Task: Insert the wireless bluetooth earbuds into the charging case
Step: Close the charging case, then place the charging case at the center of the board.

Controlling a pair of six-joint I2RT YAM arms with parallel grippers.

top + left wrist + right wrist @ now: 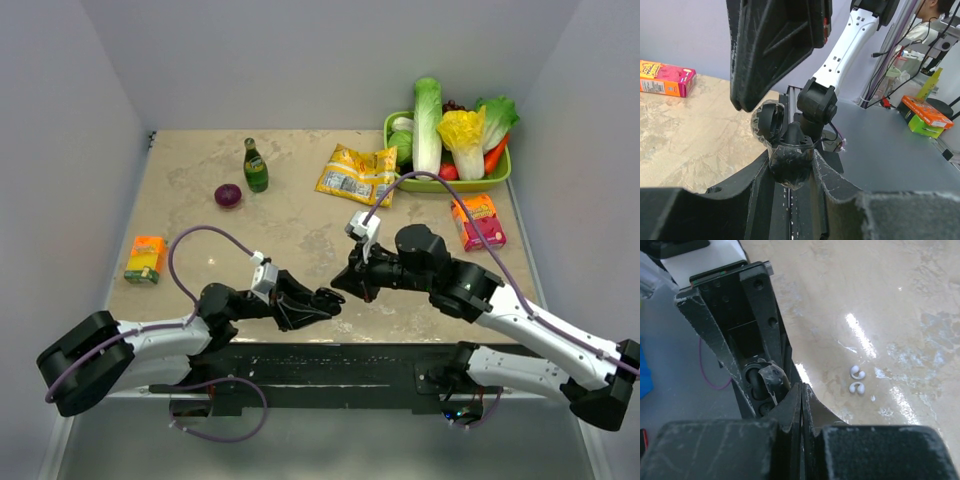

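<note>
I will swing my left gripper outward next, tilting it downward, to lower the charging case there.
The charging case [790, 167] looks dark here, with a translucent lid [767, 122] swung open. My left gripper [790, 161] is shut on it and holds it above the table's near edge. It also shows in the right wrist view [762, 385], between the left fingers. My right gripper [803, 387] is shut, with its tips right beside the lid; I cannot tell if they touch. Two tiny white curved earbuds [857, 380] lie side by side on the table just beyond the right gripper. In the top view the left gripper [328, 298] and the right gripper [345, 283] almost meet; the earbuds do not show there.
A green bottle [256, 166], a red onion [228, 195] and a yellow snack bag [357, 173] sit at the back. A green tray [448, 186] of vegetables is at the back right. Orange boxes stand at the left [146, 259] and the right [478, 221].
</note>
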